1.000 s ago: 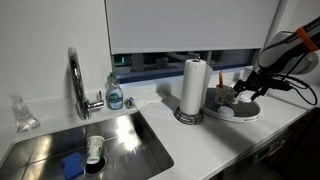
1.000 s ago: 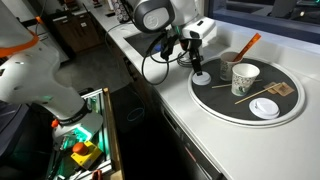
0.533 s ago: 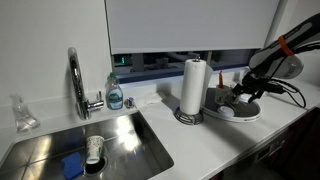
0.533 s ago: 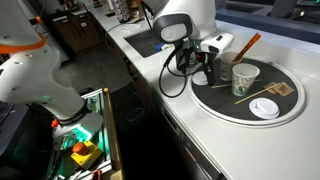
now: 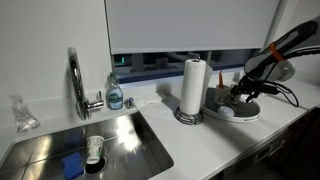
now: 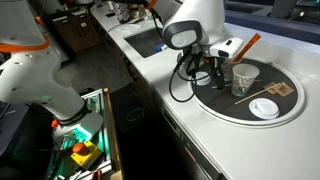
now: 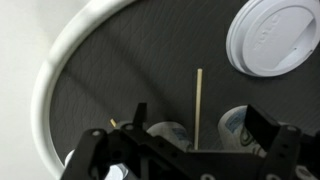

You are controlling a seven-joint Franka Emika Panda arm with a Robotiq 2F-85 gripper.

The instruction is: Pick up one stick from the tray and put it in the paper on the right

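Observation:
The thin wooden stick (image 7: pixel 198 100) lies below my gripper, between its open fingers, so next the gripper lowers to the bottom of the tray and closes them around it.
The round tray (image 6: pixel 240 120) has a dark inside and a white rim; it also shows in an exterior view (image 5: pixel 240 114) and in the wrist view (image 7: pixel 60 70). A thin wooden stick (image 6: pixel 262 93) lies flat in it. In the wrist view the stick (image 7: pixel 198 100) lies in line between my fingers. A white paper cup (image 6: pixel 243 78) stands upright in the tray. My gripper (image 6: pixel 216 76) hangs over the tray's near edge beside the cup, open and empty. It also shows in the wrist view (image 7: pixel 198 118) and in an exterior view (image 5: pixel 243 96).
A white lid (image 6: pixel 265 108) and a brown packet (image 6: pixel 283 90) lie in the tray. A tall paper towel roll (image 5: pixel 194 88) stands next to the tray. A steel sink (image 5: pixel 100 145), faucet (image 5: pixel 75 80) and soap bottle (image 5: pixel 115 95) are further along the counter.
My arm has moved lower over the tray, closer to the paper cup. The gripper has stayed open.

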